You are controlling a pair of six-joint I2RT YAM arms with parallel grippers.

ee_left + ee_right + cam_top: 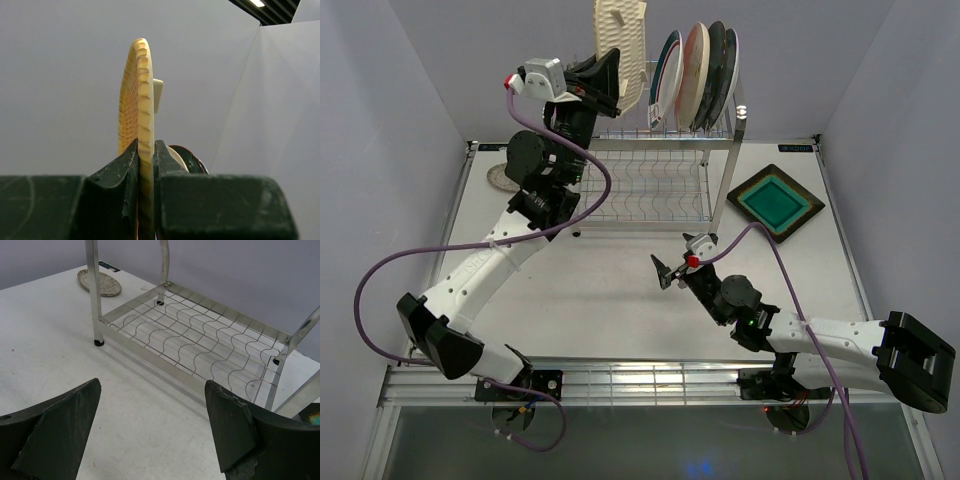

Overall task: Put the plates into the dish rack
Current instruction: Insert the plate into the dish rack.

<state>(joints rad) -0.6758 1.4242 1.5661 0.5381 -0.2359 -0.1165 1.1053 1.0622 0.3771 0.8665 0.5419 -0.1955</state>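
The left gripper should next move across to the empty gap [639, 118] beside the green-rimmed plate, below and to its right in the top view, then lower the yellow plate [620, 45] and let go.
My left gripper [610, 72] is raised at the upper left of the dish rack [650, 185] and is shut on the yellow woven square plate [620, 45], which stands upright on edge. In the left wrist view the yellow woven square plate [136, 105] runs edge-on between the left gripper's [145, 150] fingers. Several plates stand in the top tier: green-rimmed white [665, 65], pink-cream [692, 70] and two dark ones [720, 70]. The brown square plate with teal centre [775, 203] lies right of the rack. My right gripper [675, 257] hovers open and empty in front of the rack.
A small speckled beige round plate [502, 180] lies left of the rack, partly behind my left arm, and shows as the small plate [100, 282] in the right wrist view. The rack's lower shelf [200, 345] holds nothing. The enclosure walls stand close on both sides.
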